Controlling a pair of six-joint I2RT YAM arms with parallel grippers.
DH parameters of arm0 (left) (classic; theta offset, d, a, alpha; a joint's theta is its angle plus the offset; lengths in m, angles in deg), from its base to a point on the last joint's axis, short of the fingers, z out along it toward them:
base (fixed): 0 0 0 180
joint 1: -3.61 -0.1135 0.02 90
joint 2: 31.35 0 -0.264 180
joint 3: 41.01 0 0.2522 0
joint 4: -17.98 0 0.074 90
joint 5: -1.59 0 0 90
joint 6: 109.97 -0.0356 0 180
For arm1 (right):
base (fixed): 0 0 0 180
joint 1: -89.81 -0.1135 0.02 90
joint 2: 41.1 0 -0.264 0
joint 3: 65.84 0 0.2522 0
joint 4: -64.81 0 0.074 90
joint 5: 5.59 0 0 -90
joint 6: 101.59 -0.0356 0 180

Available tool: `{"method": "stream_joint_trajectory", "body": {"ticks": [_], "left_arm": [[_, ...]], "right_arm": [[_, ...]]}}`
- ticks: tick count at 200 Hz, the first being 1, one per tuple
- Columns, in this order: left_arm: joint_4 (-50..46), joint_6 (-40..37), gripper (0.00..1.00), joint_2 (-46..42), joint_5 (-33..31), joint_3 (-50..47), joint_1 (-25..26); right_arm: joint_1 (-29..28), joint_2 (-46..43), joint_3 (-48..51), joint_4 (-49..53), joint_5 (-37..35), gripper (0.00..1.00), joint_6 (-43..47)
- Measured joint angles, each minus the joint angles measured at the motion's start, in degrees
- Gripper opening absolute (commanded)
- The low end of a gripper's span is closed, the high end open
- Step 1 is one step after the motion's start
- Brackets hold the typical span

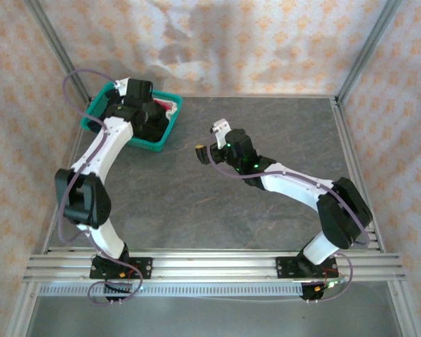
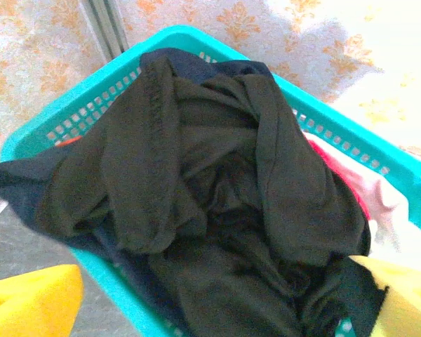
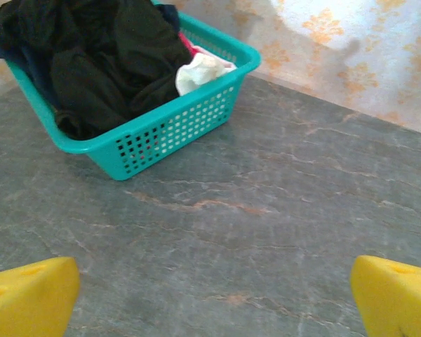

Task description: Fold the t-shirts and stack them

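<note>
I will next lower my left gripper toward the red-pink cloth [image 2: 337, 168] and onto the black t-shirt's thick fold [image 2: 303, 200] beside it, because that fold lies uncovered on top of the pile.
A crumpled black t-shirt [image 2: 217, 182] lies on top of the pile in the teal basket [image 2: 77, 119]. Dark navy cloth [image 2: 14, 186] hangs over the basket's near left rim, and red-pink cloth [image 2: 337, 168] shows along the right side. My left gripper [image 2: 217, 305] hovers open just above the black shirt, its yellow fingertips [image 2: 28, 302] wide apart with nothing between them. In the top view the left gripper [image 1: 139, 105] is over the basket [image 1: 174, 111]. My right gripper [image 1: 209, 138] is open above bare table mid-field, its yellow pads [image 3: 28, 295] far apart.
The basket [image 3: 175, 126] stands at the table's far left corner, near the patterned back wall and a metal frame post. Pale pinkish-white cloth [image 3: 200, 70] lies at its right end. Grey stone-look tabletop [image 3: 252, 210] stretches between the basket and the right gripper.
</note>
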Motion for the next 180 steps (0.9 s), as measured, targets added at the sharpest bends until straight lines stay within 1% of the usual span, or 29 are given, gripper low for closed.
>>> {"method": "stream_joint_trajectory", "body": {"ticks": [28,40,77,86,93,100,111,118,147,180], "left_arm": [[-4.9,3.58,0.84,10.01,0.11,11.69,-0.42],[-6.47,4.63,0.78,14.45,0.39,16.65,-0.63],[-12.76,8.15,0.66,28.33,2.08,31.78,-0.85],[-14.01,8.68,0.57,30.91,2.29,34.71,-0.85],[-15.02,8.98,0.43,32.85,2.49,36.7,-0.85],[-15.89,9.25,0.32,34.23,2.62,38.23,-0.94],[-17.25,9.99,0.08,36.02,3.06,40.3,-1.01],[-17.97,10.16,0.0,36.68,3.34,41.18,-1.11],[-19.39,10.21,0.0,36.72,3.93,42.95,-1.16],[-19.85,8.61,0.0,34.47,4.44,43.12,-0.94]], "right_arm": [[-1.25,1.36,-0.46,0.0,0.42,0.99,-0.46],[-1.51,1.51,-0.46,0.0,0.7,0.99,-0.94],[-2.03,1.51,-0.46,-0.02,1.05,0.99,-2.49],[-2.05,1.51,-0.46,-0.04,1.07,0.99,-2.93],[-2.05,1.51,-0.46,-0.04,1.05,0.99,-3.1],[-2.05,1.51,-0.44,-0.04,1.05,0.99,-3.28],[-2.03,1.51,-0.44,-0.04,1.03,0.99,-3.52],[-2.03,1.51,-0.44,-0.04,1.03,0.99,-3.69],[-2.03,1.51,-0.44,-0.07,0.98,0.99,-3.96],[-2.05,1.51,-0.35,-0.09,0.76,0.99,-4.66]]}}
